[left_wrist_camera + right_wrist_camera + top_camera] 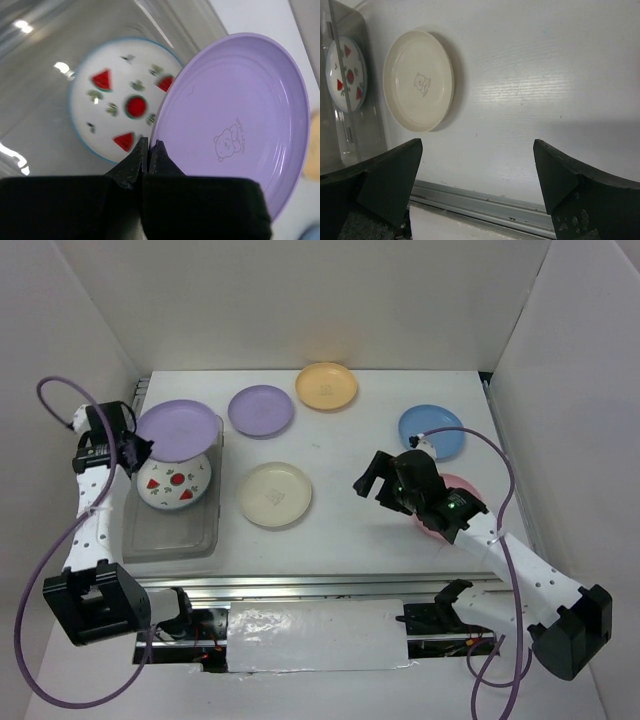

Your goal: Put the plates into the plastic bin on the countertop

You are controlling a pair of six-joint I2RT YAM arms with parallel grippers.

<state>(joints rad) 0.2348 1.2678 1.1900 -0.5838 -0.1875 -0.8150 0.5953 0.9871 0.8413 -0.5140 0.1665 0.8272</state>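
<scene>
The white fruit plate (174, 485) (124, 101) lies below and back from my left gripper. My left gripper needs to move down and slightly back next and let go of the lilac plate onto it.
My left gripper (137, 447) is shut on the rim of a lilac plate (177, 429), held above the far end of the clear plastic bin (175, 540). In the left wrist view the gripper (149, 145) pinches that lilac plate (235, 115) over the white fruit-pattern plate (117, 97). The fruit plate (174, 481) lies in the bin. My right gripper (367, 483) is open and empty above the countertop (350, 530), between the cream plate (275, 494) and the pink plate (462, 488), which its arm partly hides. A second lilac plate (261, 410), an orange-yellow plate (326, 386) and a blue plate (432, 430) lie farther back.
White side walls close in the left, right and back. A metal rail (320, 585) runs along the front edge; it also shows in the right wrist view (485, 202). The cream plate (420, 80) and the bin's wall (345, 135) show in the right wrist view.
</scene>
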